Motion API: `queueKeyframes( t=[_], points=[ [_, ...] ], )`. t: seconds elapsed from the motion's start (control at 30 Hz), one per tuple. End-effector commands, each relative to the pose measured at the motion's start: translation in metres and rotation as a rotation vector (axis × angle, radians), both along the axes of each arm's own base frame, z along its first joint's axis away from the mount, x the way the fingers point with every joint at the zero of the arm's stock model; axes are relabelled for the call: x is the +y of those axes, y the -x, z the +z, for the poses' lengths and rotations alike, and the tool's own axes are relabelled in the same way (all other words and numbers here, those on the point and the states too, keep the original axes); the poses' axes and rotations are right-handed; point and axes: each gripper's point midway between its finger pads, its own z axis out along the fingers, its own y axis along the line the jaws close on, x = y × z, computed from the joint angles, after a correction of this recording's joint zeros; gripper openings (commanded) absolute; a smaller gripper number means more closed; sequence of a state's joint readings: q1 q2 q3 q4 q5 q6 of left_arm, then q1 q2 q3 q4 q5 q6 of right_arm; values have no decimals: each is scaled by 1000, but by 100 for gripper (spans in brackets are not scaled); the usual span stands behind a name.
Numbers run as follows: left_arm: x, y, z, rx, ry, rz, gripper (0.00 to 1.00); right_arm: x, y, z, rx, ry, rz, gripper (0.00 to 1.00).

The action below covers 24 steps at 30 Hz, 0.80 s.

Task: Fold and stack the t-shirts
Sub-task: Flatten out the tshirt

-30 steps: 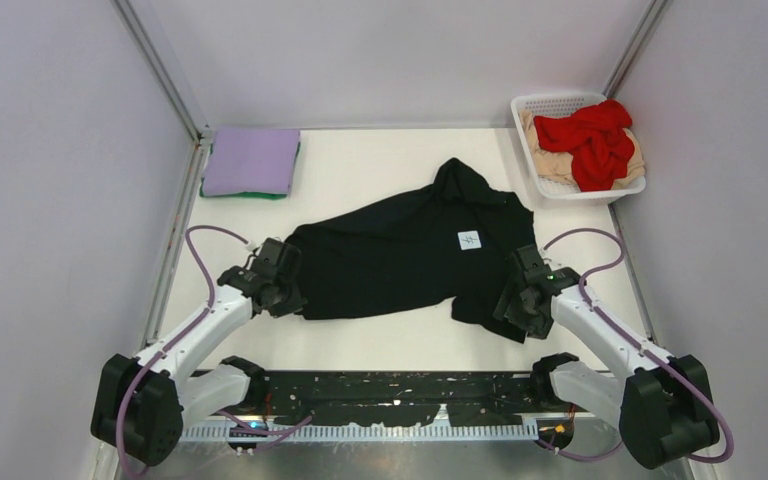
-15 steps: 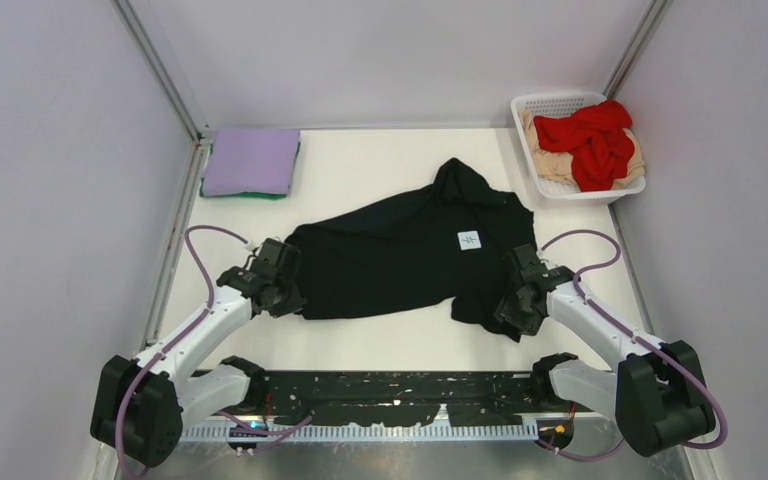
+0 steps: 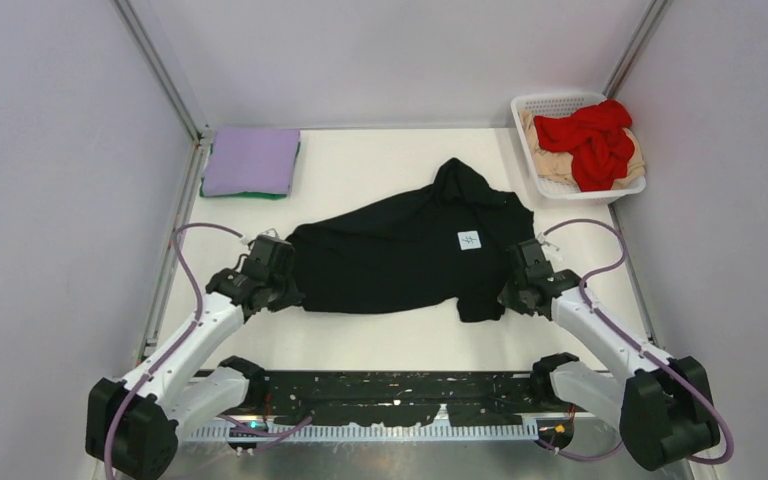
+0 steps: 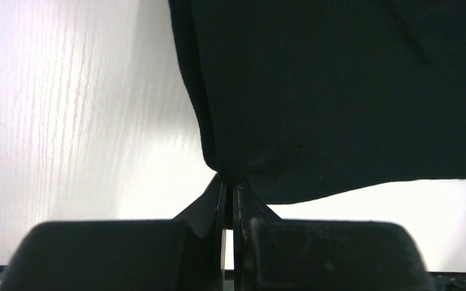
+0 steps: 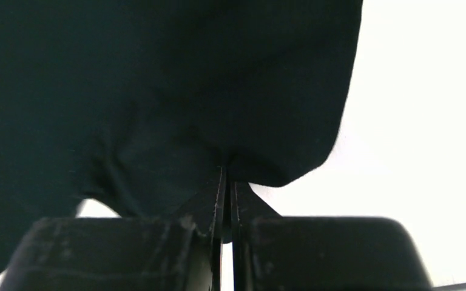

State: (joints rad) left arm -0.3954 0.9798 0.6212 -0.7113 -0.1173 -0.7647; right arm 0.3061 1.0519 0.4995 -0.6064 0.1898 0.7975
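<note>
The shirt lies bunched, so my left gripper will swing the black hem up, outward, then down onto the bare tabletop beside the lavender t-shirt and release it.
A black t-shirt lies spread across the middle of the table, with a small white label showing. My left gripper is shut on its near left corner; in the left wrist view the fingertips pinch the black hem. My right gripper is shut on the shirt's near right edge, the cloth bunched at the fingertips. A folded lavender t-shirt lies on a green one at the back left. Red and beige t-shirts are heaped in the basket.
The white lattice basket stands at the back right corner. Metal frame posts rise at the back corners, with grey walls on both sides. Bare white tabletop lies between the shirt and the arm bases.
The right gripper has shut on the shirt's near right edge and drawn it back from the near edge. The left gripper, still shut on its corner, has shifted slightly away from the bases.
</note>
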Motion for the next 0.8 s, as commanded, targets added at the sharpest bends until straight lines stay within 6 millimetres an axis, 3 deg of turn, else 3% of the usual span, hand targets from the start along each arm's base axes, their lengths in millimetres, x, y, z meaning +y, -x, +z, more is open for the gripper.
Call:
queueKeyframes(
  t=[0.0, 0.1, 0.2, 0.3, 0.4, 0.47, 0.57, 0.67, 0.7, 0.73, 0.77],
  points=[
    [-12, -30, 67, -203, 63, -36, 0, -1, -71, 90, -371, 31, 0, 5],
    [-12, -44, 118, -347, 84, -29, 0, -14, -96, 163, -549, 105, -29, 5],
    [-8, -52, 173, -512, 114, -6, 0, -25, -104, 214, -661, 134, -76, 5],
    [4, -56, 224, -641, 103, 36, 0, -37, -106, 277, -798, 154, -135, 5],
    [12, -52, 282, -748, 107, 45, 0, -45, -103, 330, -905, 170, -150, 5],
    [18, -49, 312, -820, 108, 54, 0, -44, -97, 381, -1008, 140, -133, 5],
    [30, -40, 357, -915, 107, 87, 0, -44, -88, 429, -1109, 128, -115, 5],
    [34, -26, 396, -1004, 123, 71, 0, -56, -70, 487, -1224, 156, -136, 5],
    [36, -20, 406, -1029, 128, 67, 0, -57, -69, 493, -1221, 181, -124, 5],
    [39, -15, 415, -1049, 124, 62, 0, -60, -59, 516, -1269, 174, -124, 5],
    [42, -10, 421, -1062, 113, 58, 0, -60, -58, 522, -1270, 195, -106, 5]
  ],
)
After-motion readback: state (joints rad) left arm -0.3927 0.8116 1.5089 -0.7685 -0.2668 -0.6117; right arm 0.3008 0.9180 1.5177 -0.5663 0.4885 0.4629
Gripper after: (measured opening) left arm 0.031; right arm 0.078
